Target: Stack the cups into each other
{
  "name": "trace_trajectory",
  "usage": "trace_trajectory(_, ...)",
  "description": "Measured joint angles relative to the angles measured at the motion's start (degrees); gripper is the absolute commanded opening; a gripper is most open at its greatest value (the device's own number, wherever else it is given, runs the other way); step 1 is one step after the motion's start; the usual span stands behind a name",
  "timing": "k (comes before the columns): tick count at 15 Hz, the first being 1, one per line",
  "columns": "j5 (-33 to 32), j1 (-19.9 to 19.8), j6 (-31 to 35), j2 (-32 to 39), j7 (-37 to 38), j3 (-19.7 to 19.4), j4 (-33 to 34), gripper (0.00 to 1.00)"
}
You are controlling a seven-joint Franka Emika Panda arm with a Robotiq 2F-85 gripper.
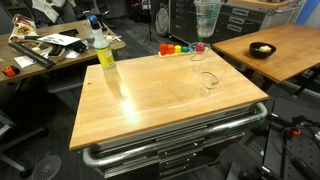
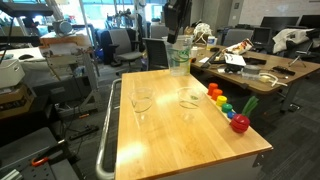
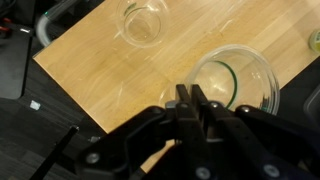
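Observation:
My gripper will first move over the cup beside the coloured blocks, and then lower the held cup into that cup's opening.
My gripper is shut on the rim of a clear plastic cup and holds it high above the wooden table. The held cup shows in both exterior views, with the gripper above it only in exterior view 2. Two more clear cups stand upright on the table. One is near the table's edge and also shows in the wrist view. The other stands beside the coloured blocks.
A yellow-green bottle stands at one corner of the wooden table. A row of small coloured blocks lies along one edge. Desks with clutter and chairs surround the table.

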Motion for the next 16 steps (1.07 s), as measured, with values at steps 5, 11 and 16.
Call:
trace_trajectory(5, -0.7, -0.03, 8.34, -0.79, 0.19, -0.07, -5.76, 0.02)
trace_trajectory(11, 1.89, -0.21, 18.42, 1.22, -0.69, -1.64, -8.13, 0.02)
trace_trajectory(16, 10.44, -0.29, 19.15, 2.61, -5.39, -2.62, -9.49, 0.02)
